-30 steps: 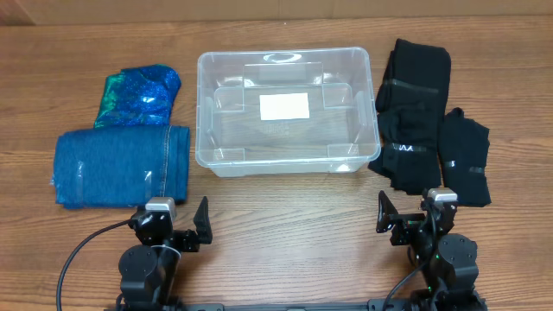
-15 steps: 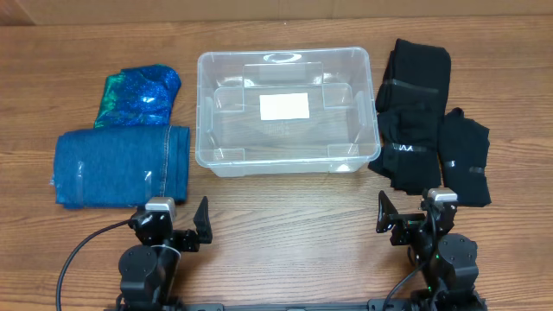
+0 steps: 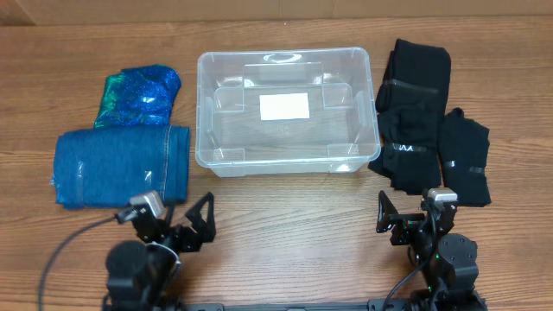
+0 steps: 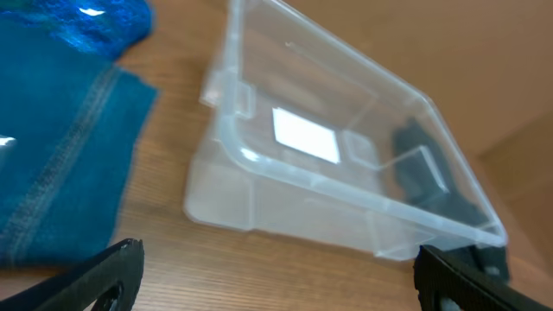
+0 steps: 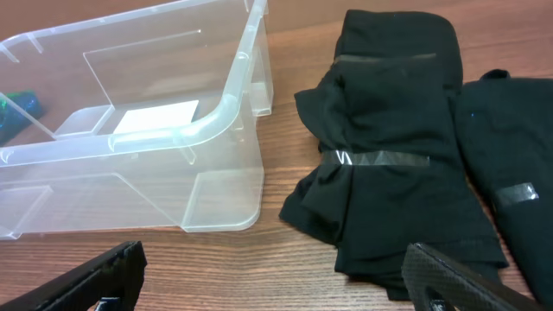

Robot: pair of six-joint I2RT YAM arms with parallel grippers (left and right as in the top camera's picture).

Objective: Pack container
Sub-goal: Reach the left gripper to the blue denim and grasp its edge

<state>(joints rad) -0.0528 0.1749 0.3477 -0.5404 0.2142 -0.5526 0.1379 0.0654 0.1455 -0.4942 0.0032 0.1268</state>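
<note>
My left gripper swings to the left in the overhead view next, turns and closes on the denim's end away from the container, where bare wood leaves room.
The clear container (image 3: 285, 53) stands empty at the table's middle, a white label (image 3: 284, 106) on its bottom. It also shows in the left wrist view (image 4: 449, 212) and the right wrist view (image 5: 220, 108). Left of it lie a folded blue denim piece (image 3: 121, 166) and a shiny teal cloth (image 3: 138, 95). Right of it lie black garments (image 3: 415, 112), also in the right wrist view (image 5: 397, 147). My left gripper (image 3: 168, 223) is open and empty near the front edge, below the denim. My right gripper (image 3: 416, 216) is open and empty, below the black garments.
A second black garment (image 3: 467, 160) with a tape strip lies at the far right. A cardboard-coloured wall (image 3: 259, 9) runs along the table's back edge. Bare wood lies between both grippers and the container's front wall.
My left arm has shifted a little left and turned, so its wrist now looks slantwise at the container. The right arm has not moved.
</note>
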